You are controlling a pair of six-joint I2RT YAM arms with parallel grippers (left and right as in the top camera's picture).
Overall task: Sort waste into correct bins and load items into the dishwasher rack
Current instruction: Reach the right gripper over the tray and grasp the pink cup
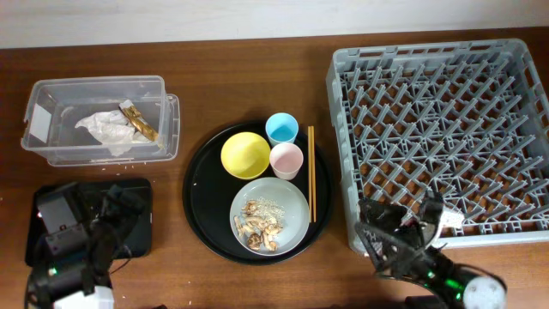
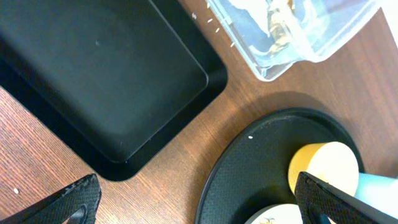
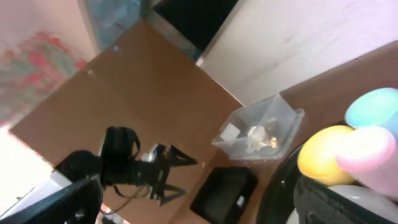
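The pink cup stands open upward, so next my right gripper needs to move outward from the rack, then tilt down onto its rim by the yellow bowl (image 1: 272,159) (image 3: 341,157).
The clear box (image 1: 101,120) at the back left holds the crumpled white napkin (image 1: 105,129) and the brown-and-gold wrapper (image 1: 139,122). The flat black tray (image 1: 137,225) lies in front of it, partly under my left gripper (image 1: 120,206), which is open and empty. On the round black tray (image 1: 199,202) stand the yellow bowl (image 1: 245,155), blue cup (image 1: 281,129), pink cup (image 1: 286,160), the plate (image 1: 296,206) with food scraps (image 1: 260,225), and the chopsticks (image 1: 310,172). The grey rack (image 1: 442,129) is at the right. My right gripper (image 1: 401,225) is open and empty at its front left corner.
In the left wrist view the open gripper (image 2: 202,202) hangs over bare wood between the flat tray (image 2: 106,74) and the round tray (image 2: 261,162). The right wrist view looks left past its open gripper (image 3: 199,208) toward the box (image 3: 258,130) and the left arm (image 3: 137,165).
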